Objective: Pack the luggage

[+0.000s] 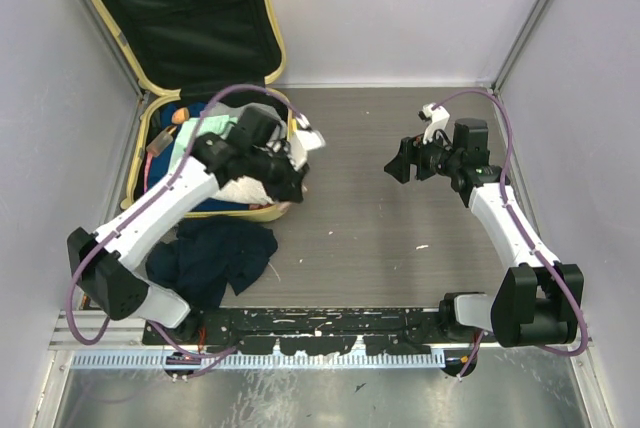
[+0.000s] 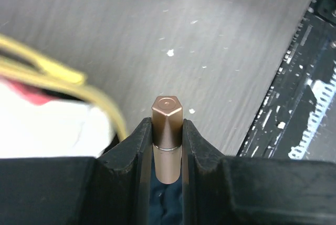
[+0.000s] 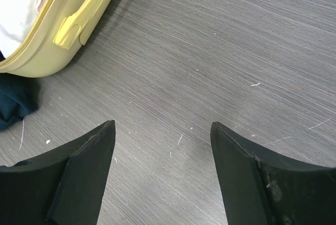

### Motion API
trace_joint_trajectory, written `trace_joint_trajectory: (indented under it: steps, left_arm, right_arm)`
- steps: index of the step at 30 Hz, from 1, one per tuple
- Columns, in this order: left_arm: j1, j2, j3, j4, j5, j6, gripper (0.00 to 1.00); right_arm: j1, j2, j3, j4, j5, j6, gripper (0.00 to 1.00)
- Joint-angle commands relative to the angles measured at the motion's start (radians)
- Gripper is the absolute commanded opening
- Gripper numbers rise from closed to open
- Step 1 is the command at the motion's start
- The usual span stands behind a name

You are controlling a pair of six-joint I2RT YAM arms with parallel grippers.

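Observation:
I will carry the tube outward, to my left gripper's left in the top view, to the small items by the luggage's far corner (image 1: 175, 118), then release it.
The pale-yellow luggage (image 1: 137, 153) lies open at the far left, its black-lined lid (image 1: 180, 8) standing against the wall. Its base holds white cloth (image 1: 245, 191) and several colourful items. My left gripper (image 1: 291, 185) hovers over the base's near right corner. In the left wrist view it (image 2: 167, 130) is shut on a small copper-coloured tube (image 2: 167, 112), with the yellow rim (image 2: 107, 101) and white cloth (image 2: 42, 128) to its left. My right gripper (image 1: 400, 163) is open and empty above the bare table; its wrist view (image 3: 163, 130) shows the luggage handle (image 3: 71, 28) at far left.
A dark blue garment (image 1: 215, 253) lies crumpled on the table just in front of the luggage and also shows in the right wrist view (image 3: 13, 104). Grey walls close in the table on the left, back and right. A black rail (image 1: 330, 333) runs along the near edge.

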Motion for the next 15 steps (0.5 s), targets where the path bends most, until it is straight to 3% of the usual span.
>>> trace_joint_trajectory:
  steps: [1, 8, 15]
  left_arm:
    - [0.170, 0.030, 0.150, -0.114, 0.027, 0.009, 0.07]
    - [0.529, 0.177, 0.387, -0.110, -0.051, -0.012, 0.08]
    - [0.724, 0.378, 0.597, -0.088, -0.189, 0.030, 0.07]
  right_arm:
    - [-0.005, -0.020, 0.007, 0.051, -0.021, 0.019, 0.78]
    - [-0.003, 0.002, 0.006, 0.079, -0.047, 0.079, 0.77]
    - [0.013, 0.071, 0.052, 0.112, -0.070, 0.125, 0.76]
